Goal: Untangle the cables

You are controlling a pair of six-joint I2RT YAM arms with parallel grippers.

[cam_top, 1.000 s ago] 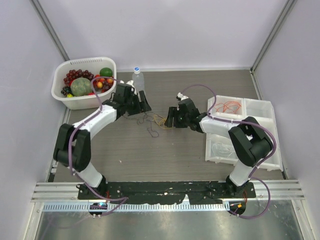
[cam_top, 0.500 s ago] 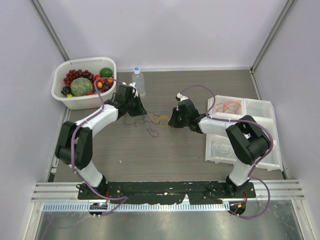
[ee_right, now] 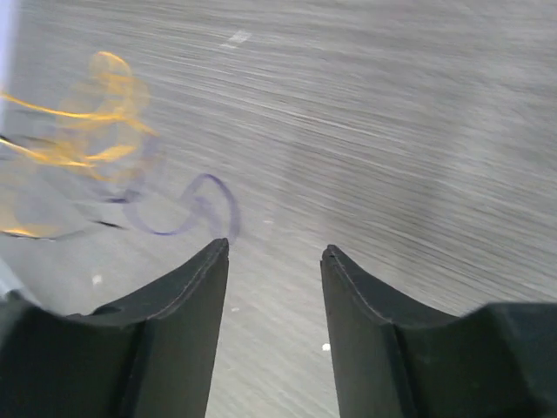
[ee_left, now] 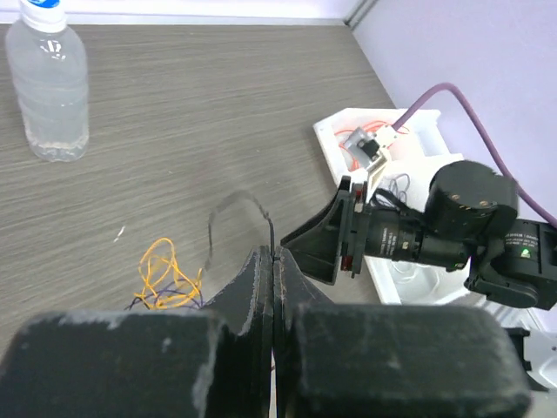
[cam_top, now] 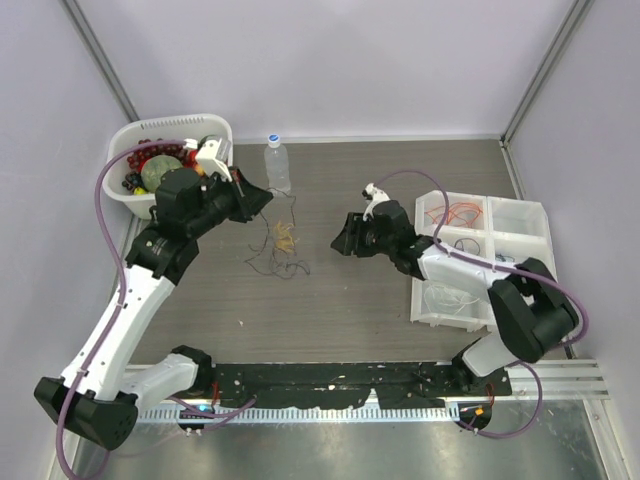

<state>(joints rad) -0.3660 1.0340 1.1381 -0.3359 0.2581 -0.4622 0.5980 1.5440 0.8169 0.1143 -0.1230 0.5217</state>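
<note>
The yellow cable loops (ee_right: 106, 124) are short of my right gripper's open fingers, so it goes across the table, left in the top view, then onto them next.
The cables (cam_top: 280, 242) lie as a small tangle of orange, purple and dark wires on the table between the arms. My left gripper (cam_top: 258, 197) is raised above and left of the tangle. It is shut on a thin black cable (ee_left: 237, 198), which arcs out of the closed tips (ee_left: 274, 254) and drops towards the orange loops (ee_left: 165, 279). My right gripper (cam_top: 338, 243) hovers low, right of the tangle, and is open (ee_right: 274, 251) with nothing between its fingers. A purple cable loop (ee_right: 187, 209) lies just ahead of its left finger. The orange wires (ee_right: 83, 131) are blurred beyond it.
A white compartment tray (cam_top: 530, 205) at the right holds sorted orange cables (cam_top: 460, 213) and other wires. A water bottle (cam_top: 277, 165) stands behind the tangle. A white basket (cam_top: 130, 135) of fruit sits at the back left, partly behind the left arm.
Both grippers closed at the tangle. The left then lifted up and back to the left with the black cable, dragging the tangle left. The right gripper reopened and drew back.
</note>
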